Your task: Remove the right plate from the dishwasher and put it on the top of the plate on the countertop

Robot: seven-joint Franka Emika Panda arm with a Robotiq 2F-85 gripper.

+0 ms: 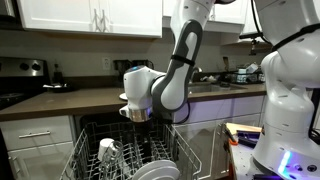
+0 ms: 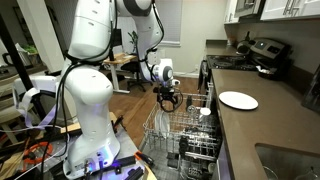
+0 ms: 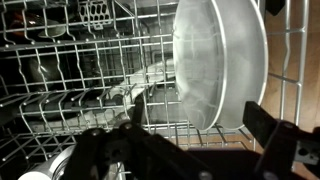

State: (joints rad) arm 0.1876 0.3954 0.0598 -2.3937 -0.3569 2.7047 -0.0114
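The upper rim of the standing plate (image 1: 153,162) (image 3: 208,126) lies below, between the open fingers. The gripper moves down onto that rim next with a slight turn.
A white plate (image 3: 215,60) stands upright in the wire rack (image 3: 70,70) of the open dishwasher, at the upper right of the wrist view. Its rim also shows in an exterior view (image 1: 155,172). A second white plate (image 2: 238,100) lies flat on the dark countertop (image 2: 265,130). My gripper (image 3: 190,145) is open and empty, its dark fingers on either side of the lower frame, just above the standing plate. In both exterior views it hangs over the pulled-out rack (image 1: 135,112) (image 2: 168,97).
A white cup (image 1: 108,150) sits in the rack (image 2: 185,125) beside the plate. A stove is at the far end of the counter. A sink (image 2: 290,160) is at the near end. My own arm's base (image 2: 90,90) stands nearby.
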